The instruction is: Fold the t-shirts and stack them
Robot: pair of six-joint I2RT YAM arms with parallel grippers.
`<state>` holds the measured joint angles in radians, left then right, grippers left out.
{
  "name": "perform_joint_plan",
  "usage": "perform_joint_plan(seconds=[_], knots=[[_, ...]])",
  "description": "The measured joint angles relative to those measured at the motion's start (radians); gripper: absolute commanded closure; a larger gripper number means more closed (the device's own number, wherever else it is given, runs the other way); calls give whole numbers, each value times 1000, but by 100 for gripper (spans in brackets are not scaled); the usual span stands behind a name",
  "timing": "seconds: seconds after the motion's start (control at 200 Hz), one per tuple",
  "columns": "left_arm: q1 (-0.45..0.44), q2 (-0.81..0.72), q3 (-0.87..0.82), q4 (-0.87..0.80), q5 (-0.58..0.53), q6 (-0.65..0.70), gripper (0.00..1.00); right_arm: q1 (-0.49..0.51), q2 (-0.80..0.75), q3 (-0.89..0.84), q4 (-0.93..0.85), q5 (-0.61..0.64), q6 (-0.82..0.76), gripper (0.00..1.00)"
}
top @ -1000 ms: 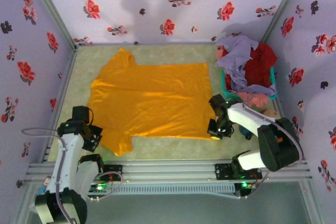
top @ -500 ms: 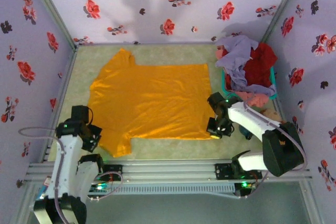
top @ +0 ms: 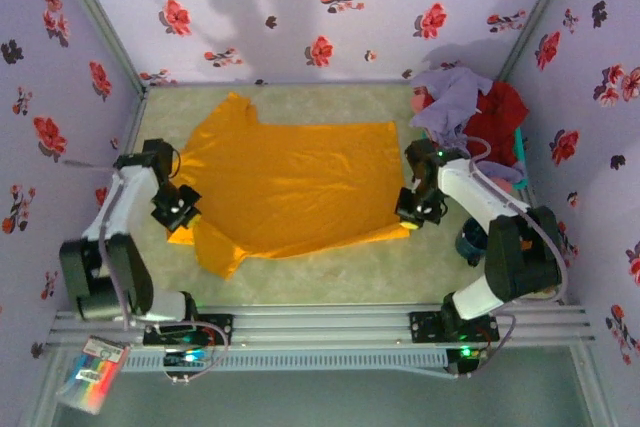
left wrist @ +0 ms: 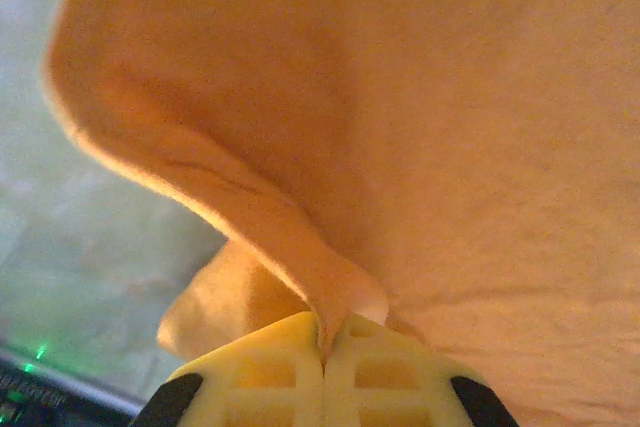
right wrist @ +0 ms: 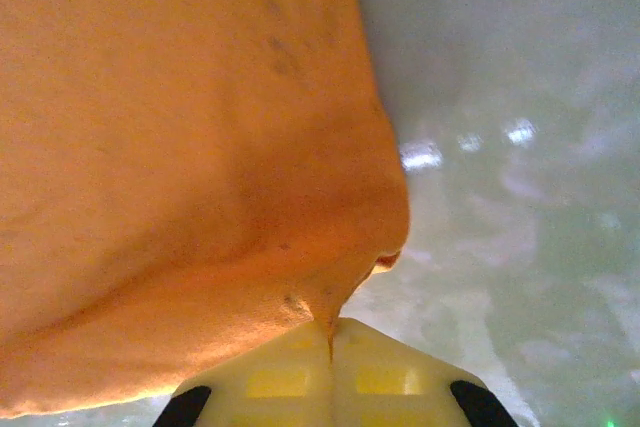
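My left gripper is to carry the shirt's lifted near edge outward over the body of the shirt next, as that is still unfolded, and then release the edge there.
The large orange-yellow t-shirt [top: 290, 182] lies spread on the table, with its near edge lifted and drawn back. My left gripper [top: 176, 210] is shut on the shirt's near left part by the sleeve. In the left wrist view a fold of orange cloth [left wrist: 330, 292] is pinched between the yellow fingers [left wrist: 270, 367]. My right gripper [top: 416, 215] is shut on the near right corner, and in the right wrist view the cloth [right wrist: 200, 147] narrows into the closed fingers [right wrist: 390, 377]. A lavender t-shirt [top: 452, 97] and a red t-shirt [top: 497, 115] are heaped at the back right.
The teal basket [top: 521, 150] under the heap stands against the right wall, close behind my right arm. A small dark object [top: 471, 244] lies near that arm's elbow. Flowered walls enclose three sides. Bare green mat [top: 330, 272] shows along the near edge.
Both grippers have moved away from the near edge toward the back, carrying the shirt's near hem with them. The near strip of mat is now uncovered.
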<state>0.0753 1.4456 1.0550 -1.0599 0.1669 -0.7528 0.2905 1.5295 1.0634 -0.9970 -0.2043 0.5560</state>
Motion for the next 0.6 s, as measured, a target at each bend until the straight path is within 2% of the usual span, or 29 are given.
perform_joint_plan(seconds=[0.305,0.6], knots=[[50,182,167,55,97,95,100,-16,132,190,9,-7,-35,100],[95,339,236,65,143,155,100,-19,254,301,12,65,-60,100]])
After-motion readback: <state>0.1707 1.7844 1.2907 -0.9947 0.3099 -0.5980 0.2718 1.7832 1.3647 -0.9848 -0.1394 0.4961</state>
